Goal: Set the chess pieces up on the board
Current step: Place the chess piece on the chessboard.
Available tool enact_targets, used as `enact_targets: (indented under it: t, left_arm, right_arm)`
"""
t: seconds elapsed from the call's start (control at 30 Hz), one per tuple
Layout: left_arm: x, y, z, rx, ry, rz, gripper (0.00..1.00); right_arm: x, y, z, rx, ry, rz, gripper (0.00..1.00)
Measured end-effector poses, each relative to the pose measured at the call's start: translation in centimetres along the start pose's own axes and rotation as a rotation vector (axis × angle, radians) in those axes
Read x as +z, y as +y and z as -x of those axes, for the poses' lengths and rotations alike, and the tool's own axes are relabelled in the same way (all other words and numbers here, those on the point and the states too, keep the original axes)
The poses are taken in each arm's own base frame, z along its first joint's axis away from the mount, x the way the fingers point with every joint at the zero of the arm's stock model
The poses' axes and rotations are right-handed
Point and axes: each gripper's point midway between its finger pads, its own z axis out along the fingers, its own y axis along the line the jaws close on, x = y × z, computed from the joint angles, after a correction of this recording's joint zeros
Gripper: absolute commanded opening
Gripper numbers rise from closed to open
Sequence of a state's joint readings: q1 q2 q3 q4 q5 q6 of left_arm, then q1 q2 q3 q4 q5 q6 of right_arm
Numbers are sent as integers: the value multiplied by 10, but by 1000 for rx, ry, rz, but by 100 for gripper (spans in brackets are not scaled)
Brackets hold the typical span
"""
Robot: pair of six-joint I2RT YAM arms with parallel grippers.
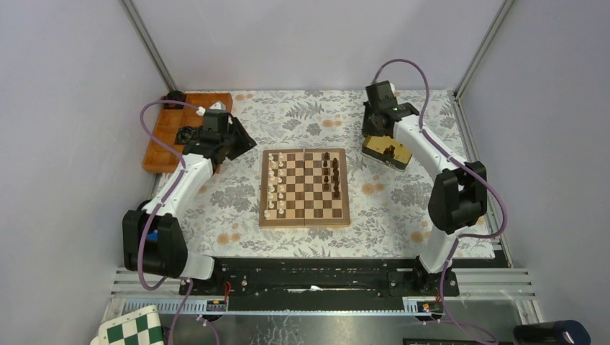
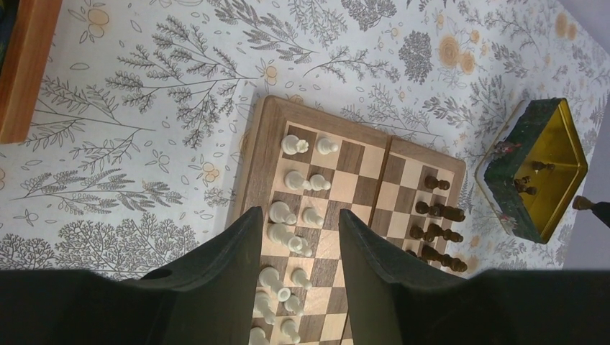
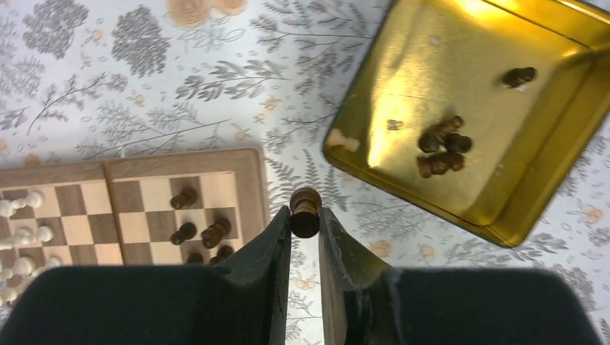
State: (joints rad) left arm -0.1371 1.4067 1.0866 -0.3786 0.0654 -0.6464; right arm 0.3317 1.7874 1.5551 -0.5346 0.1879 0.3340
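I should next move my right gripper to the left in the top view, lower the chess piece onto the board's far corner square by the tin and let go of it, because that square is empty.
The wooden board [image 1: 304, 214] lies mid-table, with cream-white chess pieces [image 1: 275, 185] in two columns along its left side and dark brown pieces [image 1: 331, 172] along its right. My left gripper [image 2: 298, 214] hangs open above the white pieces [image 2: 288, 215] with nothing between its fingers; in the top view it [image 1: 243, 141] sits just off the board's far-left corner. My right gripper [image 3: 304, 215] is shut on a dark brown chess piece [image 3: 305, 200], above the cloth between the board's edge [image 3: 248, 187] and a gold tin [image 3: 403, 86]. In the top view it [image 1: 375, 133] hovers at the tin's left end.
The gold tin [image 1: 388, 152] right of the board holds several dark pieces [image 3: 440, 147] and one cream piece [image 3: 344, 140]. An orange wooden tray [image 1: 160, 147] stands at the far left. A green-and-white checkered board [image 1: 133, 329] lies below the table's near edge.
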Motion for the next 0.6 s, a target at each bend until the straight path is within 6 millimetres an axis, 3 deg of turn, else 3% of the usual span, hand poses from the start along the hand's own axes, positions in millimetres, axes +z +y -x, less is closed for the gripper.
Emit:
enact_targets:
  t: [0.23,0.6]
  left_arm:
    - [-1,3,-10,-10,17,4,50]
    - [-3,0,-15,-6,19,-6,50]
  right_arm:
    - [17,45,-16,-86,58,45,0]
    - [37,87,-51,-188,148,76,1]
